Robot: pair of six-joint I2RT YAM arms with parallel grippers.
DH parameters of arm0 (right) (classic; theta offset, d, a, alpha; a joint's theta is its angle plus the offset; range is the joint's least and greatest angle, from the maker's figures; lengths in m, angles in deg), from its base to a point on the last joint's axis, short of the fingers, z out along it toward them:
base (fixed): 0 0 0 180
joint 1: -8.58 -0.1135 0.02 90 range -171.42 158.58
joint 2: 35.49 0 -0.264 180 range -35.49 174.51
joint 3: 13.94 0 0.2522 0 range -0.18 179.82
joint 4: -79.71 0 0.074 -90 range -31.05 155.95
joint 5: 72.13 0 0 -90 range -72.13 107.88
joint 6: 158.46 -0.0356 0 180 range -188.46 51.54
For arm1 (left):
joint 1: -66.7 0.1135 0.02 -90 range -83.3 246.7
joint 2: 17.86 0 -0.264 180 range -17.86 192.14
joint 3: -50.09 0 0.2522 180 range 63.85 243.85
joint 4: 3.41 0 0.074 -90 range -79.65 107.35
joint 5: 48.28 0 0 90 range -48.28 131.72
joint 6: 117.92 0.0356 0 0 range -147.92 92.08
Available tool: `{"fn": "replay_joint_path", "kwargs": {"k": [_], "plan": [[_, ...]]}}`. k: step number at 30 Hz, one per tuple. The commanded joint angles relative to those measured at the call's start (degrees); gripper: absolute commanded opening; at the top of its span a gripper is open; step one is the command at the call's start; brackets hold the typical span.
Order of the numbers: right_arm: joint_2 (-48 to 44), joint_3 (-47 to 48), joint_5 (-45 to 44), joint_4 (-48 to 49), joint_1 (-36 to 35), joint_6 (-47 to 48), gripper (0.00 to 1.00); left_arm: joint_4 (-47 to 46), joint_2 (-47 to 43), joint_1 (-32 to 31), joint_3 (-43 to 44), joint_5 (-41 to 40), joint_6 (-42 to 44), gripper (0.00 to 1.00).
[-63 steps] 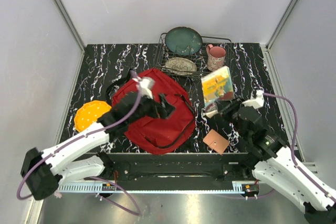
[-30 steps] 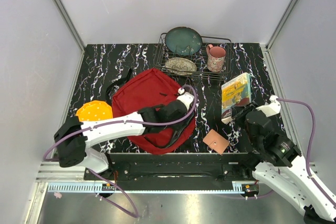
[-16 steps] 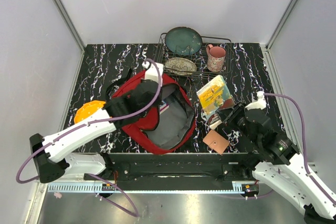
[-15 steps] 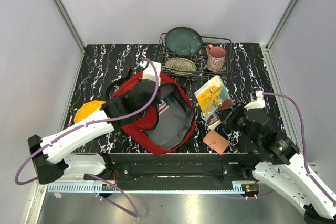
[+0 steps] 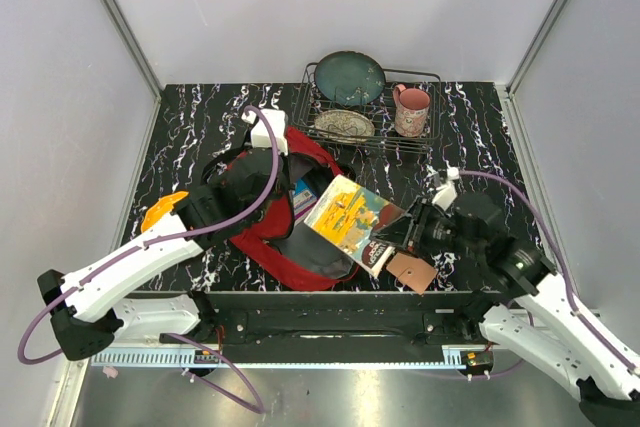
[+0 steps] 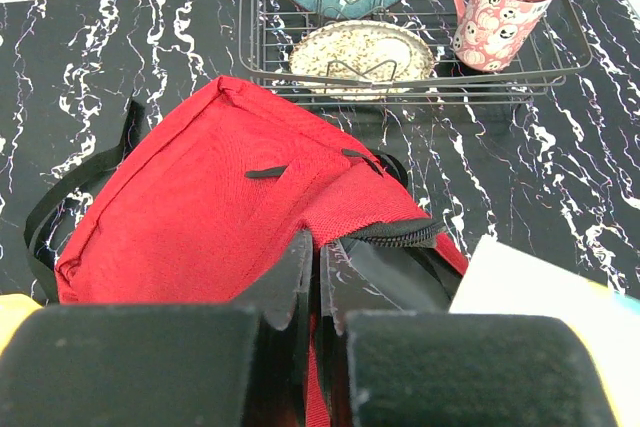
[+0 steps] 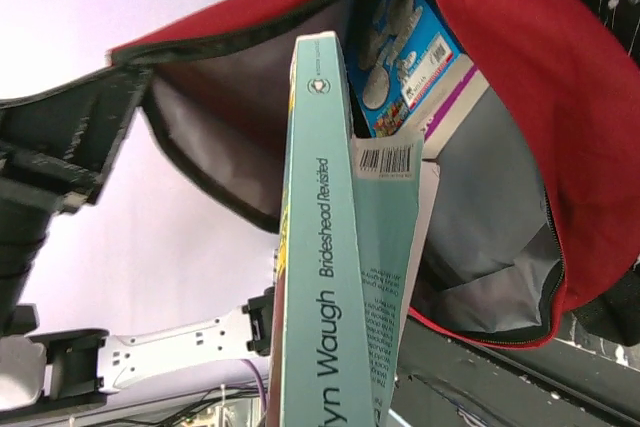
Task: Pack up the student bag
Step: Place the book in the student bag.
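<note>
The bag's flap stands raised, so the robot's right gripper next needs to move outward, down and to the left in the top view, into the bag's opening (image 5: pixel 306 205) (image 7: pixel 445 127), to let go of the book.
The student bag (image 5: pixel 262 238) lies at mid-table, red, its zipper mouth open and the grey lining showing. My left gripper (image 5: pixel 270 169) is shut on the red fabric by the zipper edge (image 6: pixel 312 265) and holds the flap of the bag (image 6: pixel 210 182) up. My right gripper (image 5: pixel 393 237) is shut on a paperback book (image 5: pixel 346 215) with a teal spine (image 7: pixel 322 277). The book hangs tilted over the open mouth, its far end pointing into the bag (image 7: pixel 520 67). A blue-covered item (image 7: pixel 404 42) lies inside. My right fingers are hidden behind the book.
A wire dish rack (image 5: pixel 432 75) at the back holds a teal plate (image 5: pixel 349 77) and a speckled plate (image 5: pixel 343 124), with a pink mug (image 5: pixel 411 108) beside them. An orange disc (image 5: pixel 160 213) lies left of the bag. A brown square card (image 5: pixel 411 271) lies at the front right.
My right gripper has carried the book leftward from beside the bag to over its open mouth. My left gripper has pulled the flap back and to the left.
</note>
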Motion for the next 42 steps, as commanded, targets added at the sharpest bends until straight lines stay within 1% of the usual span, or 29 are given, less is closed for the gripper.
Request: {"fn": "replay_joint_path", "kwargs": {"k": [1, 3, 7, 8, 11, 13, 14, 18, 22, 23, 26, 28, 30, 31, 33, 34, 35, 36, 38, 40, 42], "plan": [[2.9, -3.3, 7.4, 14.5, 0.0, -4.3, 0.00, -5.9, -2.6, 0.3, 3.3, -1.4, -0.1, 0.00], [5.2, -5.5, 9.4, 21.7, 0.1, -5.8, 0.00, -6.2, -3.1, 0.3, 3.0, -0.7, 0.0, 0.00], [13.8, -8.2, 11.2, 35.0, 0.2, -9.8, 0.00, -6.9, -4.9, 0.3, 1.9, 1.1, 0.5, 0.00], [15.5, -9.1, 11.7, 40.9, 0.3, -11.3, 0.00, -6.9, -5.4, 0.3, 1.5, 1.2, 0.4, 0.00], [23.2, -8.3, 15.6, 51.3, 0.8, -13.1, 0.00, -7.6, -6.4, 0.4, 0.5, 2.3, 0.8, 0.00], [27.9, -7.4, 17.0, 54.6, 0.9, -14.1, 0.00, -7.2, -6.8, 0.4, 0.4, 3.2, 1.0, 0.00], [29.1, -7.2, 17.5, 59.1, 1.0, -15.2, 0.00, -7.3, -6.8, 0.4, 0.2, 4.0, 1.2, 0.00], [35.2, -6.9, 19.8, 68.1, 2.6, -18.7, 0.00, -7.1, -6.6, 0.4, 0.2, 5.3, 1.8, 0.00], [41.5, -7.4, 18.8, 74.4, 5.0, -21.6, 0.00, -7.4, -7.1, 0.4, 0.0, 6.3, 1.9, 0.00], [42.9, -7.6, 18.3, 77.4, 5.2, -22.6, 0.00, -7.4, -7.1, 0.4, 0.0, 6.7, 1.9, 0.00], [47.8, -6.5, 16.6, 77.5, 5.4, -22.2, 0.00, -7.6, -7.2, 0.4, -0.1, 7.3, 1.9, 0.00], [50.1, -6.7, 14.8, 75.0, 5.4, -20.8, 0.00, -7.6, -7.4, 0.4, -0.3, 7.3, 1.9, 0.00], [50.2, -7.0, 11.2, 72.9, 5.5, -19.2, 0.00, -7.6, -7.8, 0.4, -0.4, 7.0, 2.0, 0.00], [49.6, -7.2, 9.9, 69.1, 5.5, -17.7, 0.00, -7.5, -8.1, 0.4, -0.4, 6.8, 2.0, 0.00], [47.1, -7.0, 6.1, 65.1, 5.4, -15.2, 0.00, -7.3, -8.7, 0.4, -0.6, 6.2, 2.1, 0.00], [45.9, -6.3, 4.2, 58.0, 5.3, -12.4, 0.00, -7.3, -8.9, 0.4, -0.9, 6.0, 2.0, 0.00], [44.5, -6.1, -0.3, 54.8, 5.3, -10.7, 0.00, -7.5, -9.3, 0.4, -1.2, 5.7, 2.0, 0.00], [42.3, -5.9, -2.4, 52.5, 5.1, -9.4, 0.00, -7.6, -9.6, 0.4, -1.3, 5.6, 2.0, 0.00], [40.8, -4.8, -6.2, 46.1, 5.1, -6.8, 0.00, -7.9, -9.6, 0.4, -1.6, 5.8, 2.0, 0.00], [41.2, -2.9, -5.8, 43.6, 5.1, -4.8, 0.00, -8.1, -9.3, 0.4, -1.6, 5.9, 1.9, 0.00], [43.0, -2.0, -2.4, 44.2, 4.6, -4.7, 0.00, -8.6, -8.6, 0.4, -1.6, 7.2, 2.1, 0.00]]}}
